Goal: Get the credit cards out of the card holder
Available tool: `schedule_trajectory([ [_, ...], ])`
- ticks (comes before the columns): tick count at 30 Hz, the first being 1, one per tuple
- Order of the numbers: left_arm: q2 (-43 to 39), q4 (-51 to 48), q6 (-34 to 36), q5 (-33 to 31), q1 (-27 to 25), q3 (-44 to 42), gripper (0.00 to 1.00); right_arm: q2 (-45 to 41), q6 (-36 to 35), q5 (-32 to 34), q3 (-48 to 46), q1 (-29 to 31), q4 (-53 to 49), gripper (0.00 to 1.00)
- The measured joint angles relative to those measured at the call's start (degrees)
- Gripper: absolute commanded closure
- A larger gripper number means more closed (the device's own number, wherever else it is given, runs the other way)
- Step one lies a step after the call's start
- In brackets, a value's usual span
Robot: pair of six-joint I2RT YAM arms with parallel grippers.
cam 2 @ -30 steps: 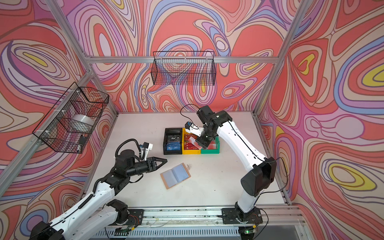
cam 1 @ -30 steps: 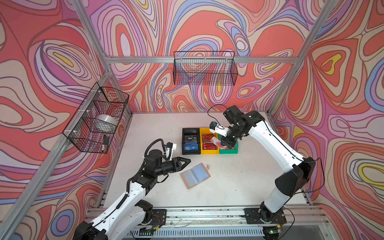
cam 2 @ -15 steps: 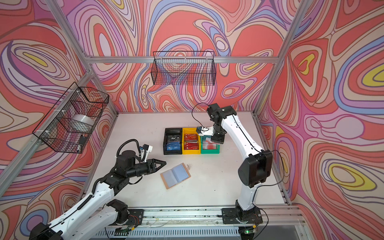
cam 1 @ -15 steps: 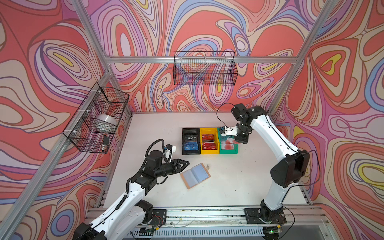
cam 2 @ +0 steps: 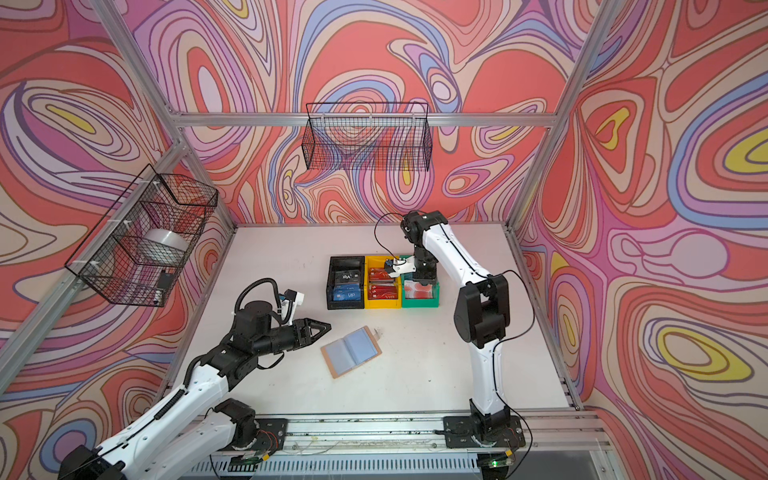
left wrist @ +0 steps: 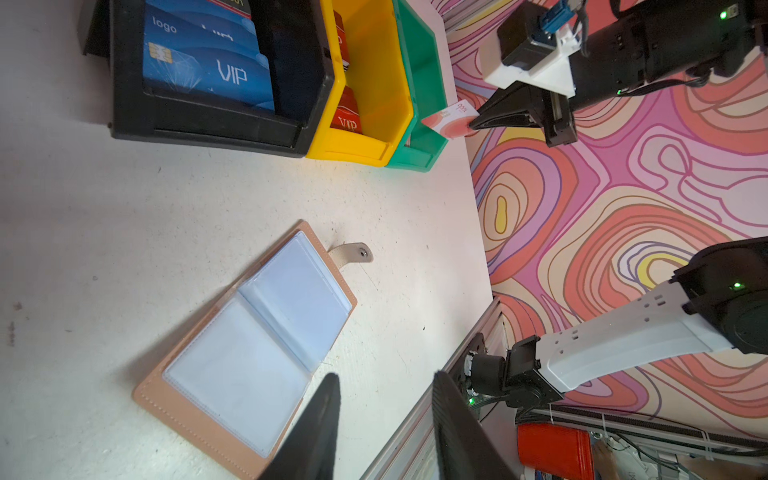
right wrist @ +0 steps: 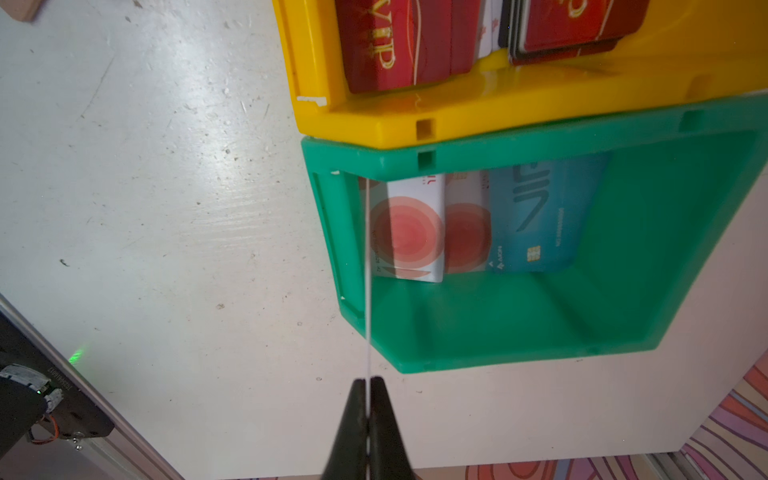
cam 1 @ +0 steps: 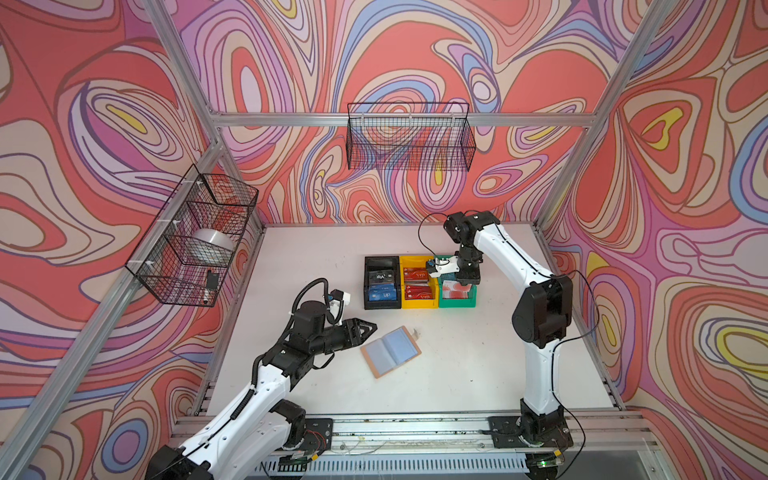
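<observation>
My right gripper should next move down into the green bin [cam 1: 457, 302] and let go of its card over the pale cards there, because they show the same red circle.
The tan card holder [cam 1: 390, 351] [cam 2: 351, 351] lies open on the table, and its clear sleeves [left wrist: 249, 345] look empty. My left gripper [cam 1: 373, 326] [left wrist: 384, 376] hovers open just left of it, holding nothing. My right gripper [cam 1: 467, 283] [right wrist: 368, 380] is shut on a pale credit card [left wrist: 451, 118] with a red circle. It holds the card over the green bin [cam 1: 457, 302]; in the right wrist view the card shows as a thin edge [right wrist: 368, 291]. More pale cards [right wrist: 411, 232] and a teal card [right wrist: 536, 216] lie in that bin.
A black bin [cam 1: 380, 305] with blue VIP cards and a yellow bin [cam 1: 419, 304] with red VIP cards stand in a row left of the green one. Wire baskets hang on the back wall [cam 1: 409, 137] and left wall [cam 1: 191, 237].
My right arm has swung right from the yellow and green bins' shared edge to above the green bin, still gripping the card. The left gripper has barely moved.
</observation>
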Motion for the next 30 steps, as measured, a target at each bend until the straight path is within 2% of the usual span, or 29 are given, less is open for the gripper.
schedule_trajectory([
  [12,3.48,0.04,0.07,-0.2,0.87,0.63,0.59,4.24,-1.68,-0.02,0.81,-2.25,1.05,1.0],
  [30,5.77,0.26,0.44,-0.11,1.68,0.83,0.59,9.49,-2.56,-0.33,2.91,-2.27,1.49,1.0],
])
